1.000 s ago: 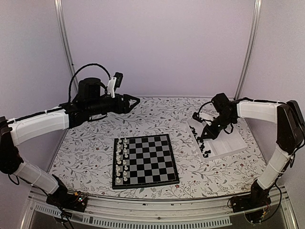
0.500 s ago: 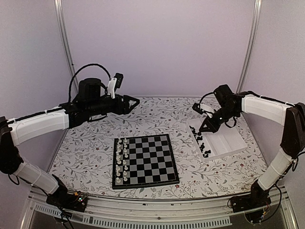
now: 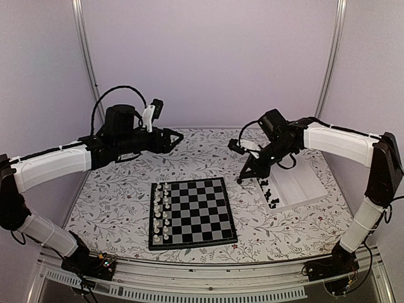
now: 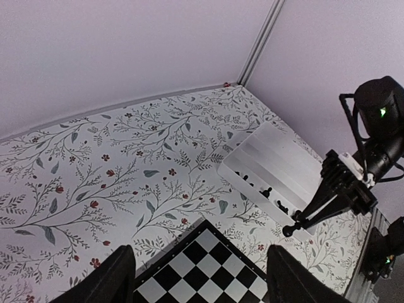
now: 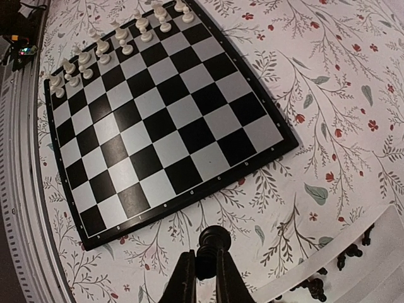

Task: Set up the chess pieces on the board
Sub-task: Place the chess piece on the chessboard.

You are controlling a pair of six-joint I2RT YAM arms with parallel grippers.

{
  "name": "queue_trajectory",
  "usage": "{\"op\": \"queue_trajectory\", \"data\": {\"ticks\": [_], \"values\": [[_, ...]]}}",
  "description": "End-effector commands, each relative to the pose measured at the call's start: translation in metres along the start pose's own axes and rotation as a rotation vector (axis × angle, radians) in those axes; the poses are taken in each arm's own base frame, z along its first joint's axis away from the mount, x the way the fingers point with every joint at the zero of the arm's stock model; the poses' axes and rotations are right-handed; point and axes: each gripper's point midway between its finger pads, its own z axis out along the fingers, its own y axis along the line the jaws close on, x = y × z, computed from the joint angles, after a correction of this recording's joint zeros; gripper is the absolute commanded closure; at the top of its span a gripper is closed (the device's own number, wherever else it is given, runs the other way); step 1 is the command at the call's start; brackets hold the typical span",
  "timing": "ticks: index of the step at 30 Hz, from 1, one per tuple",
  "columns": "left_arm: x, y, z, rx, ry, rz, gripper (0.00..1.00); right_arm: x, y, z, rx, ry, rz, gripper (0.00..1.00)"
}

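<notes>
The robot's right gripper should move back and down to release at the bare middle white square of the board's tray-side column, which is below the gripper and to its left in the top view.
The board (image 3: 201, 212) lies at the middle of the table, with white chessmen (image 3: 161, 211) in its two left columns and no black pieces on it. My right gripper (image 3: 243, 178) hangs between the board's right rim and the tray, shut on one black chess piece (image 5: 211, 251) that points its round base downward. In the left wrist view that piece (image 4: 289, 230) shows at the gripper's tip. Other black chess pieces (image 3: 268, 192) lie along the tray's left edge. My left gripper (image 3: 177, 135) is open and empty, high behind the board; its fingers (image 4: 113, 281) frame the board's corner (image 4: 208, 271).
The white ridged tray (image 3: 300, 180) sits right of the board, its near corner (image 5: 379, 252) below my right wrist. Flowered tablecloth (image 3: 208, 158) covers the table. Walls and metal posts close in the back and both sides.
My right arm lifted off the tray and swung left toward the board's right rim, carrying the black piece. The left arm stayed put.
</notes>
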Motion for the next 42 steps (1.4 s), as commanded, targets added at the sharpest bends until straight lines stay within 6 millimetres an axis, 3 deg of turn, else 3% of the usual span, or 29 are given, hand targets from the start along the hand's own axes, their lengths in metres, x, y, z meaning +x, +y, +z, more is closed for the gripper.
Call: {"op": "queue_trajectory", "data": {"ticks": [1, 10, 16, 26, 37, 42], "values": [[-0.008, 0.0, -0.007, -0.02, -0.017, 0.025, 0.27, -0.01, 0.021, 0.02, -0.056, 0.018, -0.058, 0.96], [0.004, 0.005, -0.008, -0.04, 0.022, 0.016, 0.27, -0.011, 0.055, 0.053, -0.115, 0.079, -0.141, 0.96], [0.006, 0.006, -0.01, -0.044, 0.029, 0.012, 0.27, -0.006, 0.067, 0.074, -0.148, 0.127, -0.161, 0.96], [0.01, 0.01, -0.013, -0.063, 0.033, 0.013, 0.27, 0.006, 0.066, 0.097, -0.156, 0.181, -0.153, 0.96], [0.011, 0.011, -0.013, -0.064, 0.038, 0.01, 0.27, 0.016, 0.067, 0.107, -0.16, 0.218, -0.147, 0.96], [0.012, 0.012, -0.012, -0.065, 0.042, 0.011, 0.27, 0.017, 0.067, 0.107, -0.161, 0.221, -0.144, 0.91]]}}
